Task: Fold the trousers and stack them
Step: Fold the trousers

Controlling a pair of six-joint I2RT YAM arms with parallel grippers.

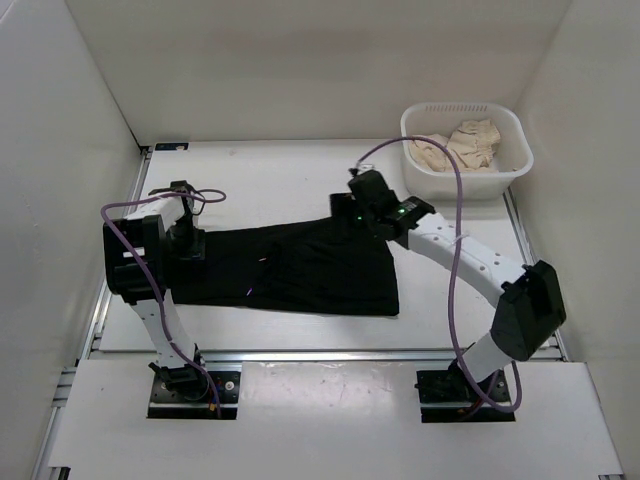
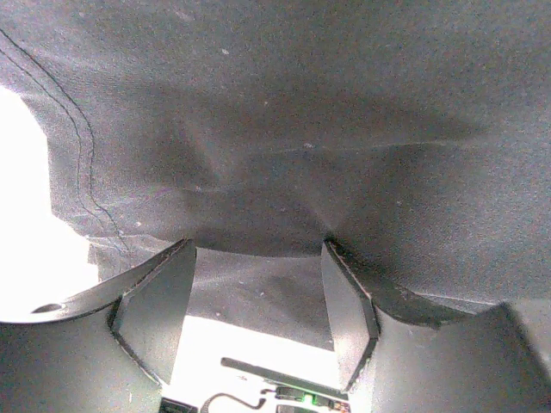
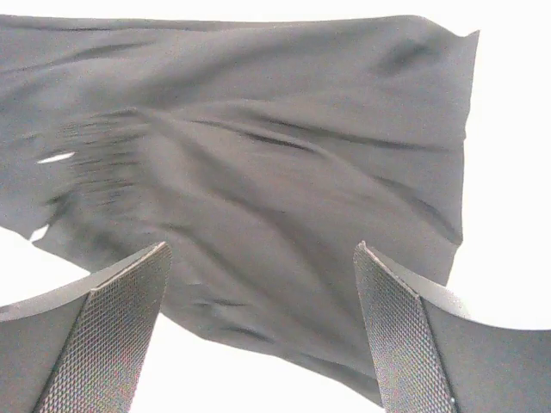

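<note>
My right gripper lowers back and to the right in the top view next, onto the trousers' short end edge (image 1: 392, 264) (image 3: 460, 206), where they stop at bare tabletop.
The black trousers (image 1: 290, 265) lie flat in a folded oblong across the middle of the table. My left gripper (image 1: 186, 243) is at their left end. In the left wrist view it (image 2: 254, 245) is open, its fingers (image 2: 155, 301) pressed against the puckered fabric (image 2: 284, 129), whose edge lies between them. My right gripper (image 1: 352, 205) hovers over the far right corner of the trousers. In the right wrist view it (image 3: 260, 249) is wide open and empty, with the wrinkled cloth (image 3: 258, 163) below it.
A white basket (image 1: 512, 125) holding beige cloth (image 1: 462, 145) stands at the back right. White walls close in the table on the left, back and right. A metal rail (image 1: 320, 352) runs along the near edge.
</note>
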